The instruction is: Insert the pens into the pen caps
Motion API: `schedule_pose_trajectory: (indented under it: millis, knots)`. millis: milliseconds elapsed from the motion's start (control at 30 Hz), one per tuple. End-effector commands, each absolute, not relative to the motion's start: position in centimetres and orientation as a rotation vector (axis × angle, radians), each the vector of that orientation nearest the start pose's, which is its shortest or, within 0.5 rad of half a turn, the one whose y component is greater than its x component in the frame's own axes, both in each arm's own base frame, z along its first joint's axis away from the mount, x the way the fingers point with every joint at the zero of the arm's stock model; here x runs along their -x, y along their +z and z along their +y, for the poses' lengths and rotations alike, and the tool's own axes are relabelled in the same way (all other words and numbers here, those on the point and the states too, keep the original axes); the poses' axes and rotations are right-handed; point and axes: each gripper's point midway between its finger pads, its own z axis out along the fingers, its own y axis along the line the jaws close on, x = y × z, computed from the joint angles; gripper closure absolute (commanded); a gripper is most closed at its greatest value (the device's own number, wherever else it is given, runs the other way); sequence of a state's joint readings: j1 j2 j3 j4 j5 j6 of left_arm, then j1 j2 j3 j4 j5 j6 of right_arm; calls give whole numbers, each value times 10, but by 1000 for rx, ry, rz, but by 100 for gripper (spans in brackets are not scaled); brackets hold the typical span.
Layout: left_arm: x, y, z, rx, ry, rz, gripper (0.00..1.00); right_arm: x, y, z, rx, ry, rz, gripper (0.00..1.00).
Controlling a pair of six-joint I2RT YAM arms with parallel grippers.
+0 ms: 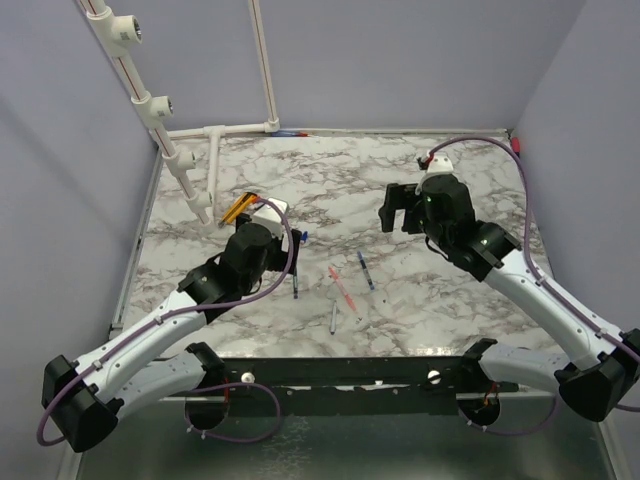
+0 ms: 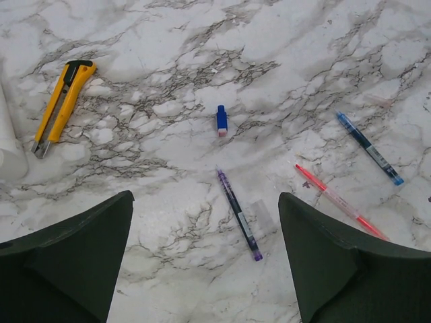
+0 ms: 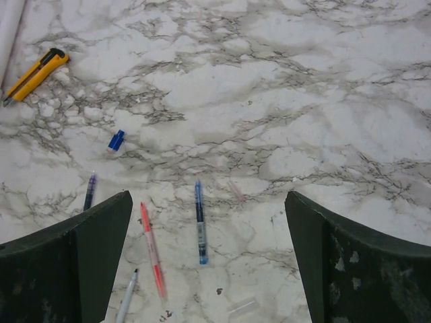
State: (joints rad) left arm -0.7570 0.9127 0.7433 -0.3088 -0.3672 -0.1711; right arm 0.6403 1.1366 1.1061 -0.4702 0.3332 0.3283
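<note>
The blue pen's far end [image 1: 361,256] [image 3: 199,192] is below my right gripper, lengthwise between the open fingers, so my right gripper will go down onto it next, to the left in the top view.
Several pens lie on the marble table [image 1: 470,300] between my arms: a dark purple pen [image 1: 295,283], a red-pink pen [image 1: 342,288], a blue pen [image 1: 366,270] and a whitish pen [image 1: 333,318]. A small blue pen cap [image 1: 302,238] lies beyond the purple pen. In the left wrist view the blue cap [image 2: 221,120] is ahead and the purple pen [image 2: 238,214] lies between the fingers. My left gripper [image 2: 205,222] is open, empty and above the table. My right gripper [image 3: 210,222] is open and empty above the blue pen [image 3: 200,221]. A pinkish see-through cap [image 3: 236,191] and a clear cap [image 3: 242,307] lie near it.
A yellow-and-black utility knife [image 1: 237,208] lies at the back left, beside a white pipe frame [image 1: 190,180]. Grey walls close in the table on three sides. The red-pink pen [image 3: 152,250] and the whitish pen [image 3: 126,306] lie left of the blue pen.
</note>
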Motion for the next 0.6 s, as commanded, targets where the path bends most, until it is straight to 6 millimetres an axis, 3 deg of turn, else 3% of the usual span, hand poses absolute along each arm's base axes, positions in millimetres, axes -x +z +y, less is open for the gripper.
schedule_pose_trajectory:
  millis: [0, 100, 267, 567]
  knots:
    - [-258, 198, -167, -344, -230, 1959, 10, -290, 257, 179, 132, 361, 2048, 0]
    - [-258, 199, -167, -328, -245, 1948, 9, -283, 250, 176, 134, 370, 2065, 0]
    - [-252, 198, -182, -400, -327, 1957, 9, -269, 221, 179, 171, 383, 2168, 3]
    - [-231, 201, -194, -261, -533, 2017, 9, -255, 177, 190, 246, 412, 2328, 10]
